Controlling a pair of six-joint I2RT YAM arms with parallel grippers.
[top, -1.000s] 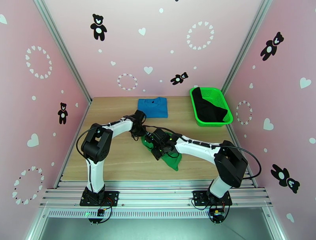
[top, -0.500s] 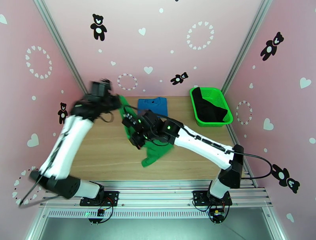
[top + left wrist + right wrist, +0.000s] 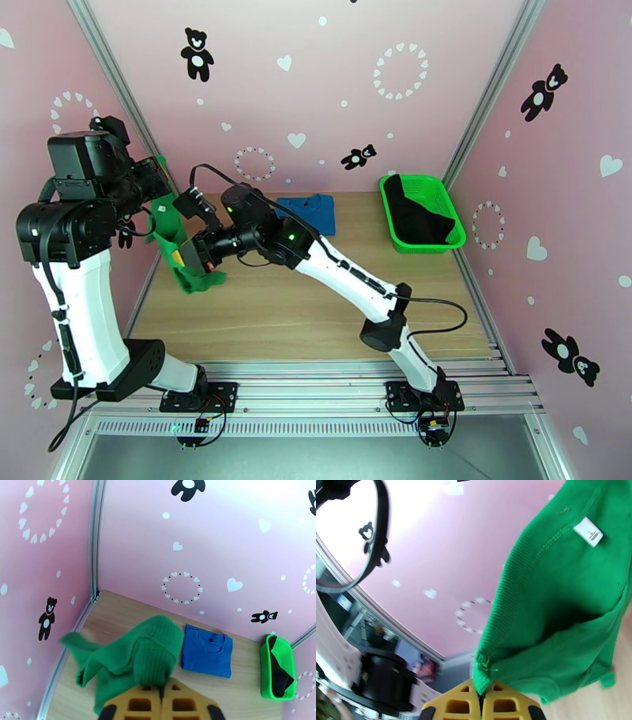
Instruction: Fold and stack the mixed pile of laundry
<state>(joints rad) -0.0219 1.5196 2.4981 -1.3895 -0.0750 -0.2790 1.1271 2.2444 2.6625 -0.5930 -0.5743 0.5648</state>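
The left gripper should next go down to open tabletop in front of the blue T-shirt and let go of the bright green garment, because that spot is below, away from the pink wall.
The bright green garment hangs in the air above the table's left edge, held between both grippers. My left gripper is raised high by the left wall and shut on the garment's upper part. My right gripper reaches across from the right and is shut on a lower edge; a white label shows on the cloth. The blue T-shirt lies folded at the back centre of the table. The black garment lies in the basket.
A green plastic mesh basket stands at the back right corner. The right arm stretches diagonally over the table's middle. The pink left wall and its metal corner post stand close behind the left gripper.
Both arms have swung from the table's centre up and to the left. The green garment has come off the table and now hangs between the two grippers.
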